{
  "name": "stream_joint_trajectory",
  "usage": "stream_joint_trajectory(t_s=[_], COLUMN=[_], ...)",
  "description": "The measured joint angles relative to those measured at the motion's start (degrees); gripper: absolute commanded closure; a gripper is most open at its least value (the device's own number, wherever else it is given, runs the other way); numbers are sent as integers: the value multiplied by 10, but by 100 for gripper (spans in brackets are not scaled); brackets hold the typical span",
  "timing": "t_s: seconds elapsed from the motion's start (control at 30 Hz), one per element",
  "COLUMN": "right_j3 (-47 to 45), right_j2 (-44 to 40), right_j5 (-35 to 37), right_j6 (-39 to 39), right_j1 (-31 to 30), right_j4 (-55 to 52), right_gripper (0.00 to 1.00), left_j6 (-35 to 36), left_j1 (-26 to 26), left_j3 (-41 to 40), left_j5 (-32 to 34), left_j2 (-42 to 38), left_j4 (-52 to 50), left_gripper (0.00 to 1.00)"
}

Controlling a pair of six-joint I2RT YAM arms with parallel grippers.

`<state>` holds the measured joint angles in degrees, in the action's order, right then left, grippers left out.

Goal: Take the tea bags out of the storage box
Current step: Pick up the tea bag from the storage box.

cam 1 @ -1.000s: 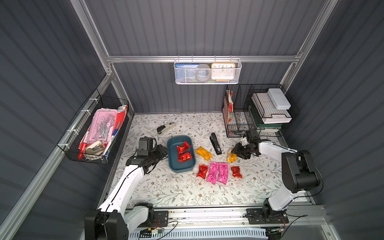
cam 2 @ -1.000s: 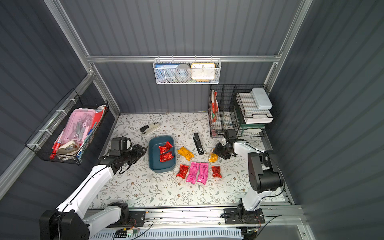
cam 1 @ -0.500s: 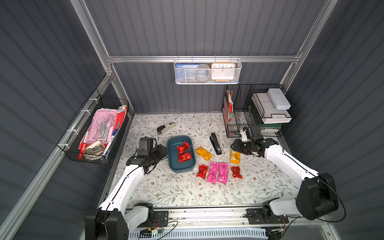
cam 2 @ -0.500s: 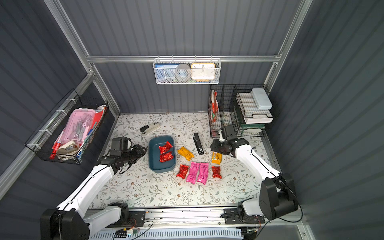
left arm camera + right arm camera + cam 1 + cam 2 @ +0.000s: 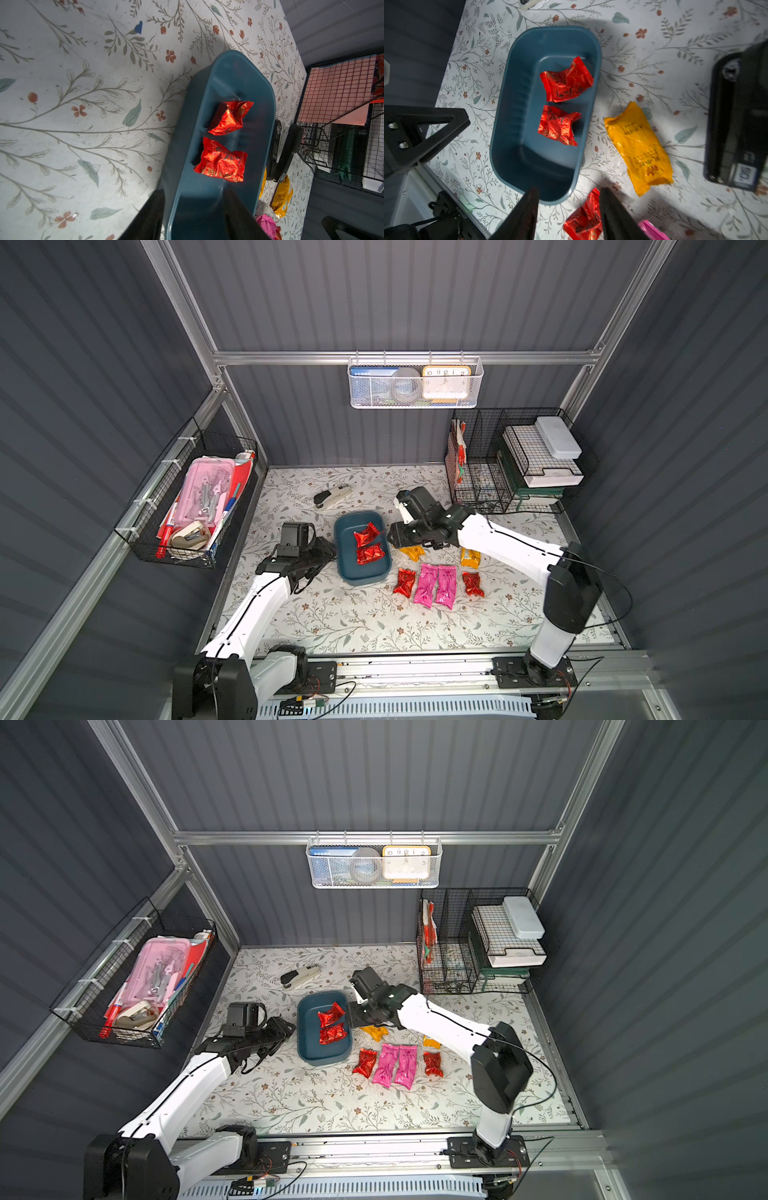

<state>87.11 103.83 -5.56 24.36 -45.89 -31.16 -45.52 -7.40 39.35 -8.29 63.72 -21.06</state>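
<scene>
I need to bring my right gripper's open fingers over the box's rim and down onto the near red tea bag [image 5: 558,124], which lies below the gripper inside the sides of the box.
The dark teal storage box [image 5: 360,573] [image 5: 322,1050] lies mid-mat with two red sachets [image 5: 366,534] [image 5: 369,554] inside. Several more sachets lie on the mat to its right: two orange [image 5: 411,551] [image 5: 470,557], two pink [image 5: 427,587] [image 5: 446,585] and two red [image 5: 404,582] [image 5: 473,584]. My left gripper [image 5: 331,548] [image 5: 193,190] is open, its jaws hovering just left of the box. My right gripper [image 5: 394,535] [image 5: 569,189] hangs open and empty above the box's right rim.
A black stapler [image 5: 737,124] [image 5: 284,149] lies just right of the box, under my right arm. A light-coloured stapler [image 5: 332,495] sits behind the box. Black wire racks [image 5: 478,472] stand at the back right, and a wire basket [image 5: 191,506] hangs on the left wall.
My right arm has swung left from beside the wire racks, over the orange sachets, to the box's right rim. The left arm has shifted slightly to the front and the right orange sachet slightly right; the other sachets have not moved.
</scene>
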Motion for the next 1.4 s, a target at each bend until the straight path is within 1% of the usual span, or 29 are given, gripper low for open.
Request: stream_joint_trajectory(t_s=[0.13, 0.2, 0.37, 0.53, 0.73, 0.83, 1.0, 1.23, 1.27, 1.4], right_j3=[101, 137, 199, 264, 307, 333, 376, 385, 386, 387], right_j2=[85, 117, 179, 240, 277, 296, 334, 360, 361, 363], right_j5=[8, 7, 7, 13, 9, 9, 9, 9, 9, 7], right_j6=[-36, -56, -129, -223, -306, -329, -345, -348, -348, -348], right_j1=[-28, -34, -33, -32, -32, -32, -32, -32, -32, -32], right_j4=[-43, -61, -94, -136, -165, -173, -187, -201, -201, -209], right_gripper=[47, 46, 46, 45, 44, 44, 45, 50, 52, 67], left_j6=[-17, -28, -43, -56, -62, -64, -64, -64, -64, -64], left_j1=[0, 0, 0, 0, 0, 0, 0, 0, 0, 0], left_j3=[-24, -38, -60, -74, -84, -85, -85, -85, -85, -85], left_j5=[-9, -11, -17, -22, -22, -22, -22, -22, -22, -22], left_j2=[-3, -9, -26, -46, -59, -59, -54, -50, -50, -50], left_j4=[13, 16, 19, 22, 22, 22, 22, 22, 22, 21], left_gripper=[50, 50, 50, 50, 50, 50, 50, 50, 50, 50])
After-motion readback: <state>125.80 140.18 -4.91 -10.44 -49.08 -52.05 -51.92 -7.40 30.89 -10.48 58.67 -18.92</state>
